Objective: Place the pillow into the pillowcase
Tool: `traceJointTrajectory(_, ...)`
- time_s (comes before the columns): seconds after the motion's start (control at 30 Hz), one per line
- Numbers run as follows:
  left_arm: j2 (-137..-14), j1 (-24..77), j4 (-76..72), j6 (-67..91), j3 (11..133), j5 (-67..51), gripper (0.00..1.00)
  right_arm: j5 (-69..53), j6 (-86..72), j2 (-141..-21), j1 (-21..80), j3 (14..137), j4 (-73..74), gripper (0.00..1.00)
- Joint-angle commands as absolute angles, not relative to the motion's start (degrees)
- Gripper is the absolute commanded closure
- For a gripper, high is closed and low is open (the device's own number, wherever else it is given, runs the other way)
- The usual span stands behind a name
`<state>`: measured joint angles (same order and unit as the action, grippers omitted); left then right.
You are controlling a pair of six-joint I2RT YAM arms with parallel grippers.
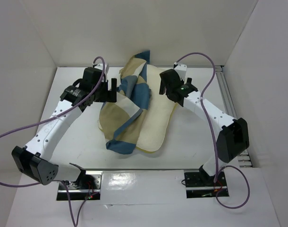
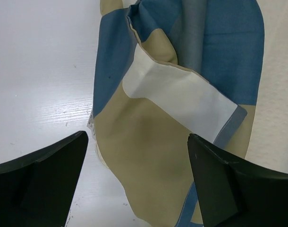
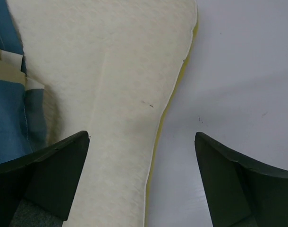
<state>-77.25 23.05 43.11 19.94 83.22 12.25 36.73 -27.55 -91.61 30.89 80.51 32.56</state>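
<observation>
My left gripper moves down, back and to the right in the top view onto the pillowcase's tan cloth (image 1: 118,111) beside the cream patch next. The pillowcase lies over the pillow (image 1: 156,120).
The cream-white pillow (image 1: 156,120) with a yellow edge band lies in the middle of the table. The blue, tan and cream checked pillowcase (image 1: 125,111) lies crumpled over its left half. My left gripper (image 1: 111,90) is open and empty above the pillowcase's left edge. In the left wrist view the pillowcase (image 2: 182,94) fills the space between and beyond the fingers (image 2: 45,175). My right gripper (image 1: 164,85) is open and empty above the pillow's right edge. In the right wrist view the pillow (image 3: 111,94) with its yellow edge lies between the fingers (image 3: 54,170).
White walls enclose the table on the left, back and right. A metal rail (image 1: 229,99) runs along the right side. Purple cables (image 1: 200,56) loop over both arms. Bare white table (image 1: 73,146) lies left of the pillowcase.
</observation>
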Motion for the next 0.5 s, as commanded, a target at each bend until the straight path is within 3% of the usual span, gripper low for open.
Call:
traceJointTrajectory(0.0, -77.87, 23.38, 43.51, 21.01, 84.2, 11.16, 0.0, 38.76, -30.85, -91.14, 31.38, 84.29, 39.28, 0.0)
traceJointTrajectory(0.23, -79.19, 25.14, 44.03, 21.01, 83.67, 9.24, 0.0, 36.39, -31.38, -91.76, 33.13, 82.88, 38.76, 0.0)
traceJointTrajectory(0.47, -84.72, 28.04, 45.17, 19.86, 83.67, 10.89, 0.03, 17.71, -24.88, -87.03, 33.13, 75.18, 28.67, 0.0)
